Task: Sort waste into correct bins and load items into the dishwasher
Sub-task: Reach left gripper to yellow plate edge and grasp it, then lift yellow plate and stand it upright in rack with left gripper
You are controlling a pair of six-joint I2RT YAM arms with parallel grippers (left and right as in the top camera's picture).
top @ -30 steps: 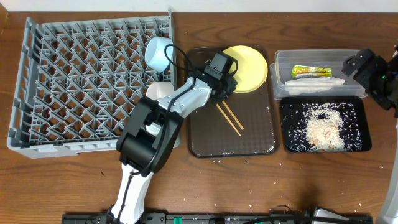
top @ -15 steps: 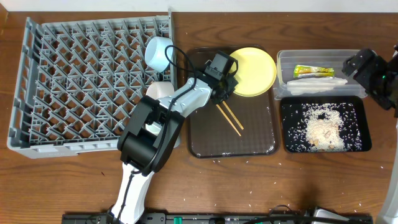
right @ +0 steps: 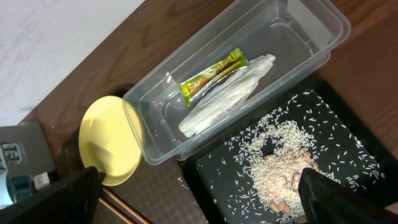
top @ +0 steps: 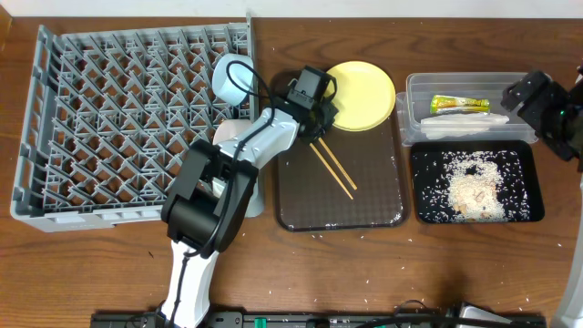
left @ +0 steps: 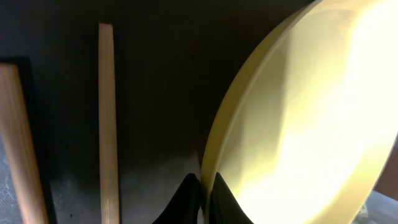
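Note:
My left gripper holds the plate [top: 363, 84] and will lift to the left in the overhead view. It will lower the plate upright at the rack wires beside the light blue bowl, because they are empty.
My left gripper [top: 321, 111] is shut on the left rim of the yellow plate [top: 363, 84], which it holds tilted over the back of the brown tray [top: 342, 196]; the wrist view shows the jaws [left: 203, 186] pinching the plate [left: 311, 118]. The wooden chopsticks [top: 333, 169] lie on the tray, also in the left wrist view [left: 107, 118]. The grey dish rack [top: 137, 118] stands at the left, with a light blue bowl [top: 231, 76] at its right edge and a white bowl [top: 235, 133] under my arm. My right gripper [top: 533, 100] is open and empty above the clear tub [top: 414, 91].
The clear tub [right: 292, 37] holds the yellow-green wrapper [right: 211, 74] and the white wrapper [right: 227, 96]. The black tray [top: 528, 205] in front of it holds rice scraps [right: 283, 168]. Loose grains lie on the table in front of the brown tray.
My left gripper moved left and back with the yellow plate in it, drawing the plate away from the clear tub. The right arm has not moved.

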